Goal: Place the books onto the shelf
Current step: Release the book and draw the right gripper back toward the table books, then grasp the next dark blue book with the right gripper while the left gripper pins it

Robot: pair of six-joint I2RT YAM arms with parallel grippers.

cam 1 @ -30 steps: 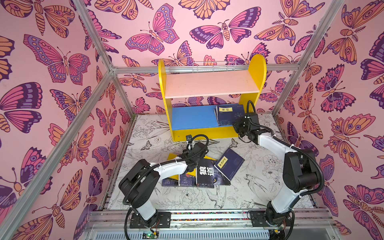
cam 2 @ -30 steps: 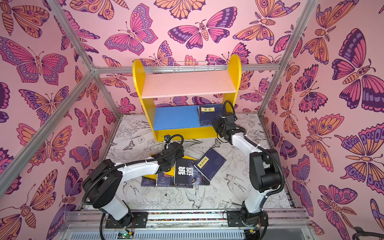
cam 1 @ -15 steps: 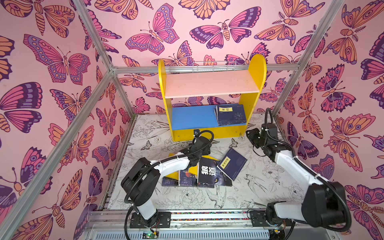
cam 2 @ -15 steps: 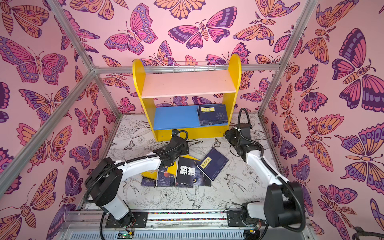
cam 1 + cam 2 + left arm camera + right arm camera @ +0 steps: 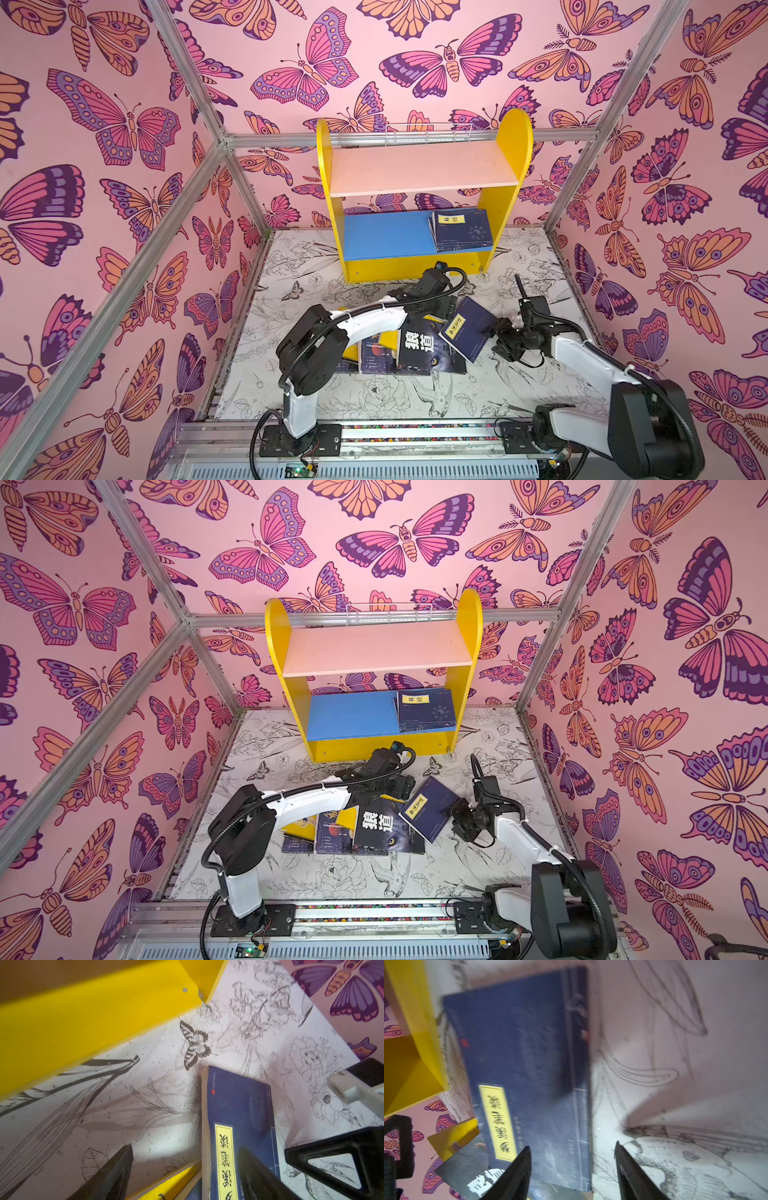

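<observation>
The labelled navy book's long edge beside the yellow label runs between the open fingers. I will lower my left gripper toward the book and onto that edge next.
The shelf (image 5: 513, 137) (image 5: 469, 617) stands at the back, and a navy book (image 5: 462, 229) (image 5: 426, 709) lies flat at the right end of its blue lower board. More books lie in a pile on the floor in front. On the right of the pile is a navy book with a yellow label (image 5: 468, 329) (image 5: 428, 810) (image 5: 239, 1109) (image 5: 525, 1059), beside a black book with white characters (image 5: 419, 345) (image 5: 376, 827). My left gripper (image 5: 445, 305) (image 5: 185, 1153) is open over the labelled book's far end. My right gripper (image 5: 493, 332) (image 5: 571, 1147) is open, straddling that book's right edge.
Butterfly-patterned walls with metal frame posts (image 5: 582, 158) close in the floor mat (image 5: 374, 399) on three sides. The shelf's yellow front board (image 5: 93, 1022) is close beyond my left gripper. A yellow book (image 5: 350, 351) and a dark one (image 5: 376, 353) lie under my left arm.
My right gripper has left the shelf's lower board, dropped back to the labelled navy book on the floor and opened. My left gripper has shifted right along the pile and opened a little wider.
</observation>
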